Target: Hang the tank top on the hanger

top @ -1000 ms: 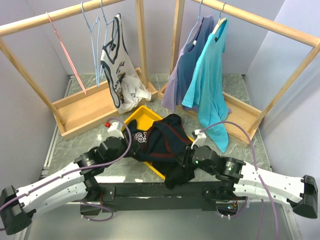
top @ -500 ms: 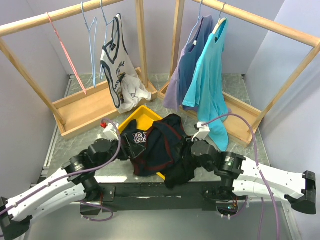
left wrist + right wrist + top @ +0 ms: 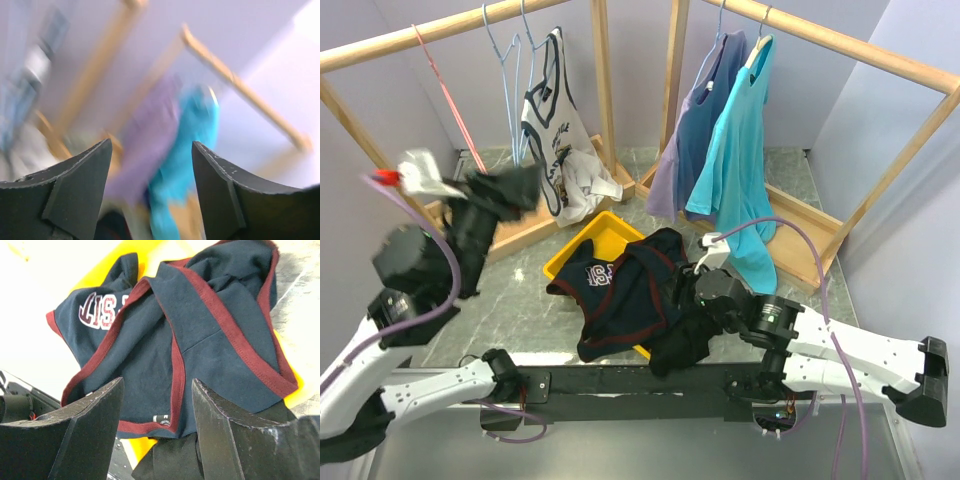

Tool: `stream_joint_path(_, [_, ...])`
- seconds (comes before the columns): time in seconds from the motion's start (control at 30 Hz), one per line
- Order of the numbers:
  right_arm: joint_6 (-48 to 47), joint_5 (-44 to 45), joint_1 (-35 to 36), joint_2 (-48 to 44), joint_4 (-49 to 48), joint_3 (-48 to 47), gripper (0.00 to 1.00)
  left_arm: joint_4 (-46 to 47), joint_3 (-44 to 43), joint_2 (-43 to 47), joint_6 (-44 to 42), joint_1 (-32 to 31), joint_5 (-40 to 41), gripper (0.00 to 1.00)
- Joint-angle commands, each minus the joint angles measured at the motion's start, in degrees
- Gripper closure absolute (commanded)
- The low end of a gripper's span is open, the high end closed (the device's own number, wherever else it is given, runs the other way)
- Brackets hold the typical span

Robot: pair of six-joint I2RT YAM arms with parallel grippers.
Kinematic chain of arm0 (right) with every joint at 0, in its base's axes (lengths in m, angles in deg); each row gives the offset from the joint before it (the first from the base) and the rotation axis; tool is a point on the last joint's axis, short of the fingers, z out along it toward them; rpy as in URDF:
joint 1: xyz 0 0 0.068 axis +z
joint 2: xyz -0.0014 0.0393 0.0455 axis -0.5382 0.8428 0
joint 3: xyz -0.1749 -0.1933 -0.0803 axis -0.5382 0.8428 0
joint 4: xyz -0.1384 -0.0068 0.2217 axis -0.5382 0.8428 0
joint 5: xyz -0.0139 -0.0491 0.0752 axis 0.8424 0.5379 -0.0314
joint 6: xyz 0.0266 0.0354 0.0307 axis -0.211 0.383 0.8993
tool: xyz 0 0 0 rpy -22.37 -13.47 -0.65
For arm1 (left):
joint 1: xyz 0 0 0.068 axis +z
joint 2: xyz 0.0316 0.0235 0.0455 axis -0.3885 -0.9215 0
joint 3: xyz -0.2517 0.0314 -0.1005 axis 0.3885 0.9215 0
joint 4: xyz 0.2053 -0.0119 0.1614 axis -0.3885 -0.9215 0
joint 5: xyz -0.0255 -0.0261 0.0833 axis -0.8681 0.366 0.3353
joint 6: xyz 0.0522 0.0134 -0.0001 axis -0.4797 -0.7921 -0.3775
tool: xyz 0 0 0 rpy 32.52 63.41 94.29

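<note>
I need to move my left gripper outward next, turning its open fingers away from the shirts, and then bring it onto the hanger's wire (image 3: 506,72).
The navy tank top (image 3: 625,295) with maroon trim lies crumpled over the yellow tray (image 3: 578,247), held by neither gripper. In the right wrist view the tank top (image 3: 200,340) fills the frame, white lettering at its upper left. My right gripper (image 3: 682,290) hovers at its right edge, open and empty (image 3: 157,382). My left gripper (image 3: 515,188) is raised high near the left rack, blurred, open with nothing between its fingers (image 3: 151,145). The light-blue hanger (image 3: 506,75) hangs from the left rack's rail.
A pink-red hanger (image 3: 445,90) and a white tank top (image 3: 555,130) share the left rack. Purple (image 3: 695,130) and cyan (image 3: 735,160) shirts hang on the right rack. A black garment (image 3: 680,345) lies under the tank top's near edge.
Both grippers opened and let go of the tank top, which settled on the tray. The left arm swung up and left toward the rack. The right gripper shifted slightly left.
</note>
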Motion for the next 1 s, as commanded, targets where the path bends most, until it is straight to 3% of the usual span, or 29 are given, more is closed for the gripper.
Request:
stream_joint_path(0.0, [-2.2, -2.5, -0.3, 2.1, -1.9, -3.6, 0.36, 5.3, -11.7, -10.9, -18.1, 1.9, 23.8, 0.28])
stream_joint_path(0.07, [-2.7, -3.5, -0.4, 3.1, -1.6, -4.3, 0.36, 3.4, -15.9, -16.1, -19.8, 5.4, 21.0, 0.26])
stream_joint_path(0.1, [-2.9, -3.9, -0.4, 3.3, -1.4, -4.4, 0.36, 0.9, -21.1, -18.1, -18.3, 10.8, 17.4, 0.26])
stream_joint_path(0.2, [-3.6, -5.7, -0.4, 3.2, -2.3, -4.2, 0.35, -12.1, -33.5, -27.2, -12.6, 21.0, 7.3, 0.27])
stream_joint_path(0.4, [-3.6, -8.0, -0.4, 3.8, -1.3, -4.9, 0.35, -20.8, -44.0, -37.9, -10.8, 32.9, -6.0, 0.33])
stream_joint_path(0.53, [-3.4, -8.6, -0.4, 3.9, -1.1, -4.9, 0.35, -21.3, -43.1, -40.2, -8.8, 38.8, -11.1, 0.39])
stream_joint_path(0.97, [-3.2, -9.7, -0.4, 5.3, -3.2, -4.4, 0.35, -17.9, -36.9, -42.8, -11.3, 42.6, -15.1, 0.43])
